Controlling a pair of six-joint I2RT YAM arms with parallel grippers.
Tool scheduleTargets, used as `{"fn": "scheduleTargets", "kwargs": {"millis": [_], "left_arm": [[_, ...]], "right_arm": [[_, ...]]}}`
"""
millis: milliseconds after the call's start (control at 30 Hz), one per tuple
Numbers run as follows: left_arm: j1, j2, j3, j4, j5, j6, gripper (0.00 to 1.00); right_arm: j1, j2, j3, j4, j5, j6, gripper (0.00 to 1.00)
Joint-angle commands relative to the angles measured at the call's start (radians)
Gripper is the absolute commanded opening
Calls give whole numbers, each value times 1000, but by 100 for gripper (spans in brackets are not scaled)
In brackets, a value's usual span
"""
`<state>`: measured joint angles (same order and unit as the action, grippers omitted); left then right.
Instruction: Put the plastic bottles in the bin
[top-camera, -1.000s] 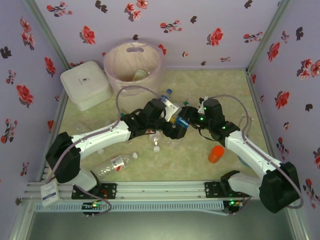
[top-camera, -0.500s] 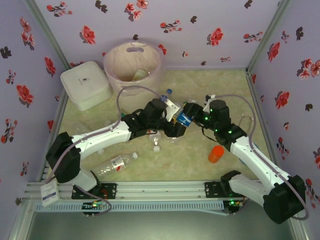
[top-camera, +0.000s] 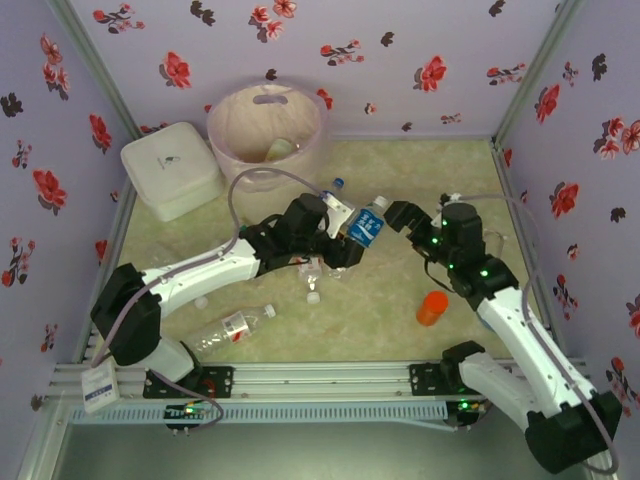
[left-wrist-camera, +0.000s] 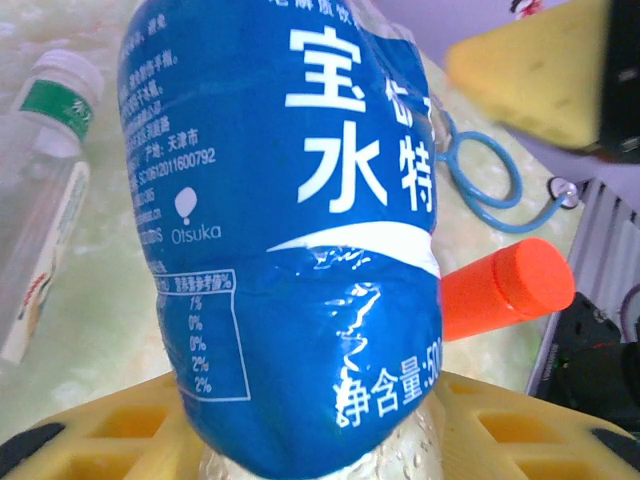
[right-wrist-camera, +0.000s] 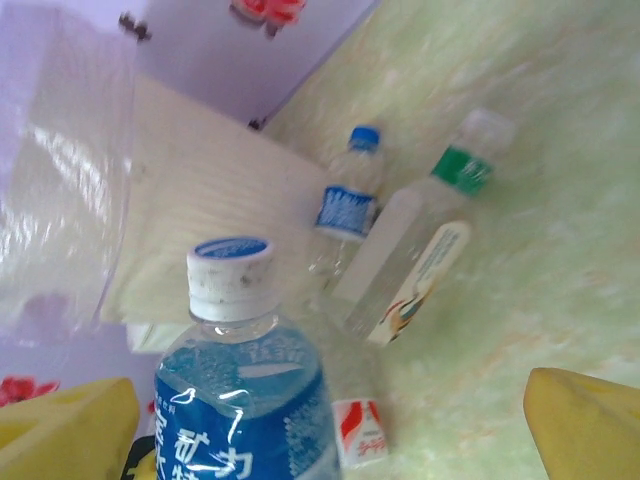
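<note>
The left gripper lifts the bottle over the pink-beige bin's raised rim next, as that rim is outward of it, then lowers and releases the bottle inside.
A clear bottle with a blue label and white cap (top-camera: 366, 226) is held above the table's middle, with my left gripper (top-camera: 347, 243) shut on its lower body. In the left wrist view the blue label (left-wrist-camera: 290, 230) rises from between the yellow pads (left-wrist-camera: 110, 435). My right gripper (top-camera: 398, 213) stands open just right of the bottle's cap, apart from it. In the right wrist view its yellow fingers (right-wrist-camera: 70, 430) spread wide on either side of the capped bottle (right-wrist-camera: 235, 390). The pink-beige bin (top-camera: 265, 125) stands at the back left, with something pale inside.
Bottles lie under the left arm (top-camera: 315, 272), near the bin's foot (top-camera: 335, 186) and at the front left (top-camera: 235, 325). An orange container (top-camera: 432, 308) sits right of centre. A white lidded box (top-camera: 170, 170) stands left of the bin.
My right gripper has let go of the blue-labelled bottle and drawn back to the right. The left gripper has taken over the bottle.
</note>
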<state>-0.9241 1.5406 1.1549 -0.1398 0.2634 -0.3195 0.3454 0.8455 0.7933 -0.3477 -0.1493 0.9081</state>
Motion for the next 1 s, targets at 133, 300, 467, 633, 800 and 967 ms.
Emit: {"fn": "scheduleTargets", "kwargs": {"millis": [133, 300, 467, 633, 800, 967], "left_arm": [[50, -87, 190, -168, -65, 167, 41], [151, -95, 465, -347, -159, 279, 29], [371, -25, 626, -354, -187, 329, 2], [513, 196, 901, -432, -213, 384, 0], [551, 486, 1273, -709, -208, 472, 0], [551, 573, 1297, -813, -190, 524, 0]], "right_arm": [[-95, -85, 25, -244, 96, -77, 99], [-100, -105, -8, -255, 74, -75, 99], [-99, -125, -26, -251, 41, -59, 99], [-101, -145, -3, -328, 50, -100, 99], [-100, -163, 31, -412, 78, -137, 99], [-101, -192, 40, -452, 107, -151, 99]]}}
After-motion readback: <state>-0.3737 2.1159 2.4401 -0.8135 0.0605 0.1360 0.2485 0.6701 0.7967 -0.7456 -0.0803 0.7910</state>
